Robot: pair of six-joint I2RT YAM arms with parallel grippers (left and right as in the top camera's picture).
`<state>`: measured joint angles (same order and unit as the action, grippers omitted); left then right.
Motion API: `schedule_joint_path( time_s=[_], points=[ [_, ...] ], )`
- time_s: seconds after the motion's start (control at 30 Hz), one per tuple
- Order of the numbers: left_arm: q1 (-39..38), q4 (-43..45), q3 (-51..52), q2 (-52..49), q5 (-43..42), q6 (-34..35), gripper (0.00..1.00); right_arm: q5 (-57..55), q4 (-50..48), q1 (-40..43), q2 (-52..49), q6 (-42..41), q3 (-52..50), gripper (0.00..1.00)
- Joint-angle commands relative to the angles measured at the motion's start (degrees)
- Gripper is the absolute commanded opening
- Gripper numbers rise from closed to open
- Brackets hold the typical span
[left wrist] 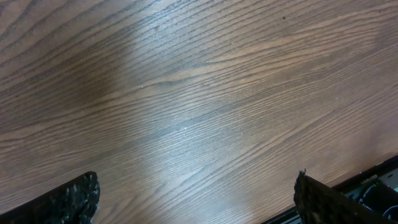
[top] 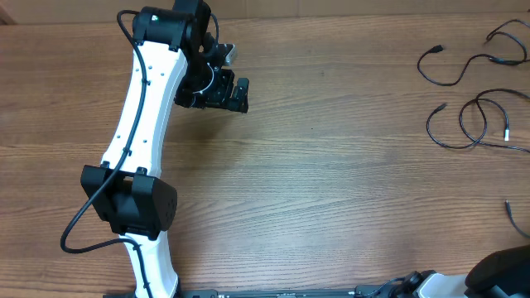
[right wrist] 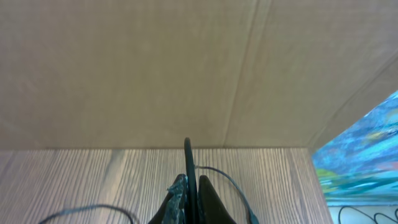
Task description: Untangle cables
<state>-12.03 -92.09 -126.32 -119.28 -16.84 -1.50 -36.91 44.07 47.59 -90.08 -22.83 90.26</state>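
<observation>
My right gripper will tilt toward the table and go down over the bare wood (top: 500,170) beside the looped curl to release the cable, as that spot is clear.
Several thin black cables lie as loose curls on the right side of the wooden table: one curl (top: 454,73), a looped one (top: 474,121) below it, another (top: 507,36) at the far right edge. My left gripper (top: 235,93) hovers far to their left, over bare wood. It is open, with its fingers (left wrist: 82,198) wide apart and nothing between them. In the right wrist view my right gripper (right wrist: 189,182) is shut on a thin black cable (right wrist: 188,157), which sticks up from the jaws. A further cord (right wrist: 231,184) curves off to the right.
A cardboard wall (right wrist: 155,68) stands behind the table's far edge. The left arm's white links (top: 139,124) cross the left side of the table. A black part of the right arm (top: 500,273) fills the bottom right corner. Another cable end (top: 512,217) lies near it.
</observation>
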Motion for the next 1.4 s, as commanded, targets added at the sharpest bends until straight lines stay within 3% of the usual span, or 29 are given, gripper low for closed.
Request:
schedule_joint_path(
  time_s=[0.0, 0.33, 0.53, 0.7, 0.9, 1.23, 1.37],
  points=[
    [-0.46, 0.07, -1.01, 0.13, 0.59, -0.70, 1.00, 2.84, 0.20, 0.11, 0.42, 0.20, -2.45, 0.04],
    [-0.42, 0.09, -1.01, 0.13, 0.76, -0.70, 1.00, 18.32, 0.09, 0.04, 0.37, 0.20, -11.32, 0.04],
    [-0.37, 0.09, -1.01, 0.13, 0.76, -0.70, 1.00, 19.61, 0.81, 0.04, 0.37, 0.13, -15.06, 0.04],
    [-0.37, 0.09, -1.01, 0.13, 0.76, -0.70, 1.00, 20.24, 1.25, 0.02, 0.37, -9.40, -17.68, 0.04],
    [-0.37, 0.09, -1.01, 0.13, 0.76, -0.70, 1.00, 26.75, 0.87, 0.00, 0.31, -9.35, -22.18, 0.04],
    [-0.37, 0.09, -1.01, 0.13, 0.76, -0.70, 1.00, 39.63, -5.95, -1.09, 0.26, -9.33, -31.10, 0.04],
    [-0.37, 0.09, -1.01, 0.13, 0.76, -0.70, 1.00, 40.00, -8.24, -4.24, 0.26, -9.33, -33.86, 0.04]
  ],
)
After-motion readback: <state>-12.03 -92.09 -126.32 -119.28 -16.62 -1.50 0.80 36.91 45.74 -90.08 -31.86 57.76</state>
